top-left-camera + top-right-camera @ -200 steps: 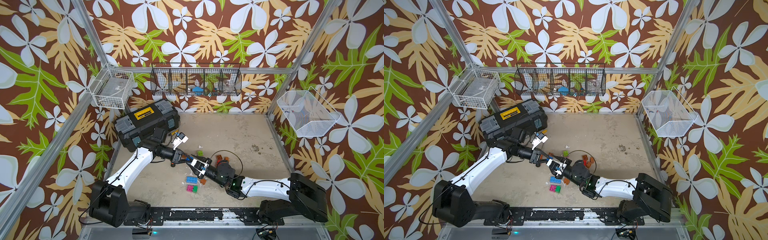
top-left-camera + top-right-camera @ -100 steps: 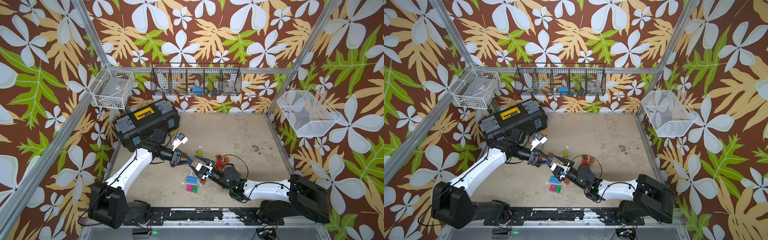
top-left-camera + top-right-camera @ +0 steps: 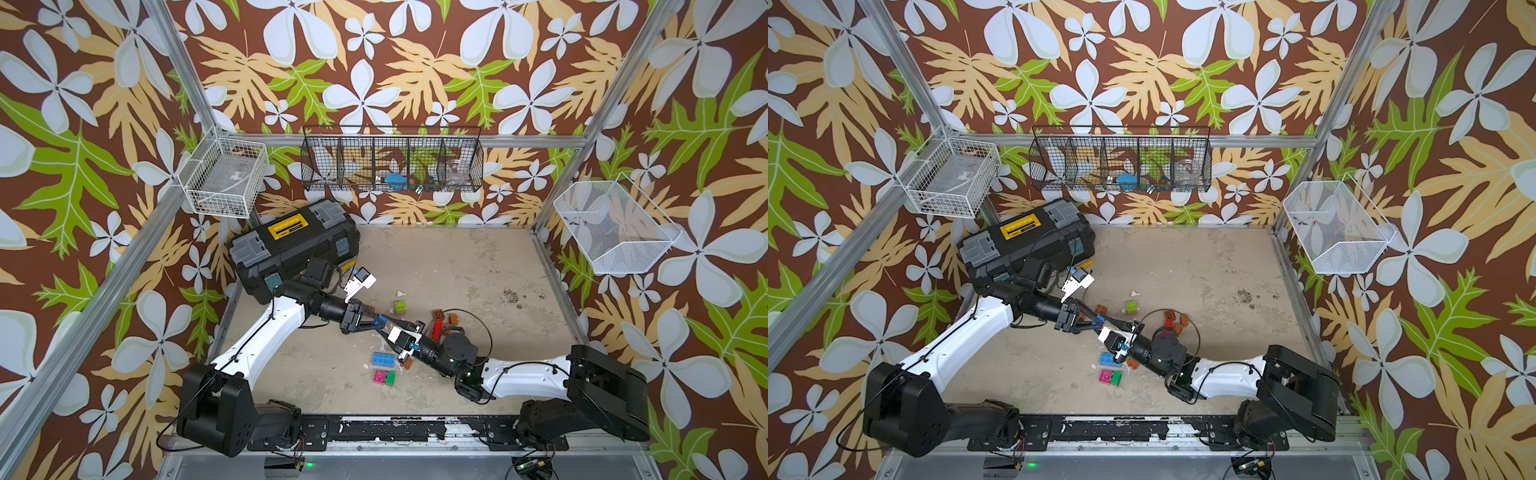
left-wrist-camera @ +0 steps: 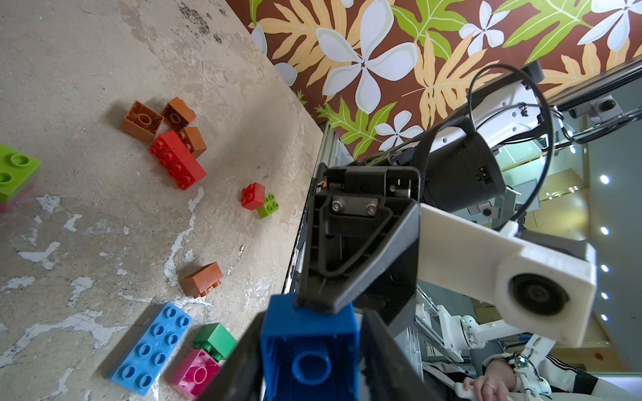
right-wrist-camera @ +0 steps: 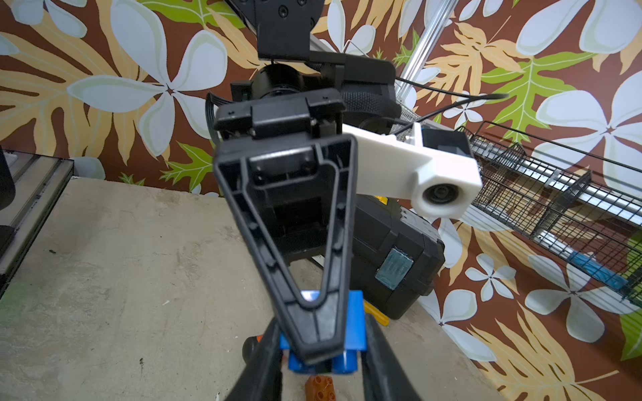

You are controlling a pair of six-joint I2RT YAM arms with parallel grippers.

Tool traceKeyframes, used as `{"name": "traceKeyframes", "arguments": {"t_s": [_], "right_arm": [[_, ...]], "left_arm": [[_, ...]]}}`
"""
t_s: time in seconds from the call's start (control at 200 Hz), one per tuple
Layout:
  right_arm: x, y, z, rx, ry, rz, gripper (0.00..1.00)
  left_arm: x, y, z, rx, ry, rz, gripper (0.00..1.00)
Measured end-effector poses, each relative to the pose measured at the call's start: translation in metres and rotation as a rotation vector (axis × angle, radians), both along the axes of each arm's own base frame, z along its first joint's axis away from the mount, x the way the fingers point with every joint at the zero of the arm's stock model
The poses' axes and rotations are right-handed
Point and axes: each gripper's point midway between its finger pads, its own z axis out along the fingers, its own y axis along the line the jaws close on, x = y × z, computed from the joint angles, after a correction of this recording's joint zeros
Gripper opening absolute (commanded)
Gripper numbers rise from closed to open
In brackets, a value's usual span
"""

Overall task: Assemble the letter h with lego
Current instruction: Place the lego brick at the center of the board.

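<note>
Next, my right gripper will tip its fingers downward and lower the blue brick to the clear floor beside the long red brick point(image 4: 177, 159) below to release it.
A dark blue lego brick point(image 3: 382, 320) hangs above the floor, between both grippers. My right gripper point(image 5: 321, 333) is shut on the blue brick point(image 5: 354, 323), a finger pressed on each side. My left gripper point(image 4: 312, 323) stands open around the same brick point(image 4: 309, 340), with a thin gap on one side. Loose lego lies below: a long light-blue brick point(image 4: 149, 347), a pink brick point(image 4: 196, 373), a green brick point(image 4: 215, 340), a long red brick point(image 4: 177, 159) and orange bricks point(image 4: 142, 119). No letter h is in view.
A black toolbox point(image 3: 291, 245) stands at the back left, close behind my left arm. A green-topped brick point(image 3: 400, 306) and a black cable loop point(image 3: 469, 316) lie near the right wrist. Wire baskets point(image 3: 390, 166) hang on the walls.
My left jaws have spread apart off the blue brick, and my right jaws have closed onto it. Both arms have stayed almost in place.
</note>
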Motion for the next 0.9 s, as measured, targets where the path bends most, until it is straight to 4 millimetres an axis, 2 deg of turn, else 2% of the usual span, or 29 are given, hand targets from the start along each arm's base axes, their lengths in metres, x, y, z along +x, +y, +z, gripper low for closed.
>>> {"name": "traceKeyframes", "arguments": {"t_s": [0.04, 0.12, 0.22, 0.37, 0.48, 0.555, 0.665, 0.766, 0.901], "right_arm": [[0.002, -0.001, -0.002, -0.019, 0.026, -0.005, 0.31], [0.007, -0.002, -0.011, -0.060, 0.097, -0.013, 0.31], [0.008, -0.008, -0.038, -0.163, 0.202, -0.006, 0.31], [0.021, -0.020, -0.078, -0.340, 0.376, -0.027, 0.29], [0.033, -0.029, -0.112, -0.525, 0.475, -0.081, 0.30], [0.047, -0.042, -0.134, -0.645, 0.550, -0.152, 0.32], [0.067, -0.073, -0.163, -0.794, 0.675, -0.268, 0.33], [0.062, -0.091, -0.184, -0.899, 0.782, -0.303, 0.33], [0.055, -0.099, -0.200, -0.972, 0.864, -0.301, 0.38]], "left_arm": [[0.005, 0.001, 0.003, 0.010, -0.028, 0.010, 0.92], [0.020, 0.007, 0.006, 0.040, -0.079, 0.052, 0.95], [0.047, 0.027, -0.006, 0.117, -0.114, 0.152, 0.97], [0.100, 0.083, -0.045, 0.290, -0.120, 0.382, 0.97], [0.125, 0.128, -0.072, 0.403, -0.121, 0.530, 0.97], [0.132, 0.152, -0.086, 0.469, -0.134, 0.607, 0.97], [0.130, 0.172, -0.100, 0.548, -0.173, 0.678, 0.97], [0.126, 0.181, -0.104, 0.586, -0.209, 0.715, 0.98], [0.132, 0.188, -0.097, 0.604, -0.263, 0.748, 0.98]]}}
